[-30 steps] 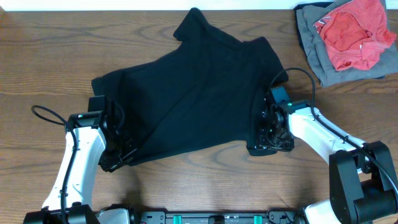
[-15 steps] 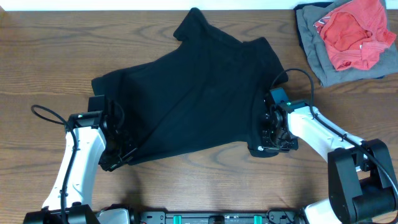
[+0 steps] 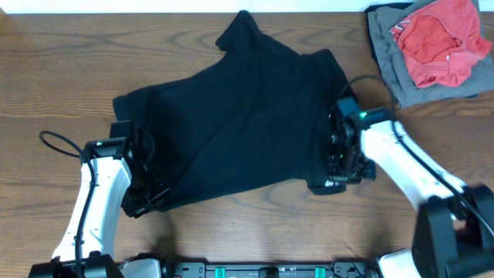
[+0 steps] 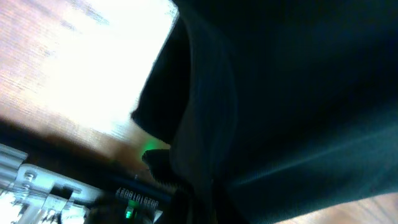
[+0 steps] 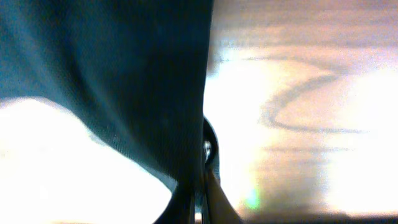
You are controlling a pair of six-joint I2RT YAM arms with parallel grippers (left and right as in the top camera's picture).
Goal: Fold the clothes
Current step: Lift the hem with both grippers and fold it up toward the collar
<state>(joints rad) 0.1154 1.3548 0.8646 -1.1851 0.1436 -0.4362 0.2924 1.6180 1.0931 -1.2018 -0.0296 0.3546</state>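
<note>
The left gripper needs to carry the bunched fold outward toward the sleeve corner (image 3: pixel 130 105) next and let go of it on top of the shirt, since spread cloth lies outward of the fold.
The clothes, a black T-shirt (image 3: pixel 239 108), lie spread across the middle of the wooden table, collar end toward the right. My left gripper (image 3: pixel 145 198) is shut on the shirt's near-left hem corner. In the left wrist view, dark fabric (image 4: pixel 286 87) fills most of the frame and covers the jaws. My right gripper (image 3: pixel 330 182) is shut on the near sleeve. In the right wrist view the black cloth (image 5: pixel 124 74) runs down into the closed fingers (image 5: pixel 214 202), pinched between them.
A pile with a grey garment (image 3: pixel 394 66) and a red garment (image 3: pixel 436 38) on top sits at the far right corner. Bare wooden table (image 3: pixel 62 69) lies left of the shirt and along the near edge. A black cable (image 3: pixel 58 143) loops by the left arm.
My right gripper has closed on the shirt's near-right hem and the arm has shifted slightly away from the near edge. The left gripper stays shut on its corner.
</note>
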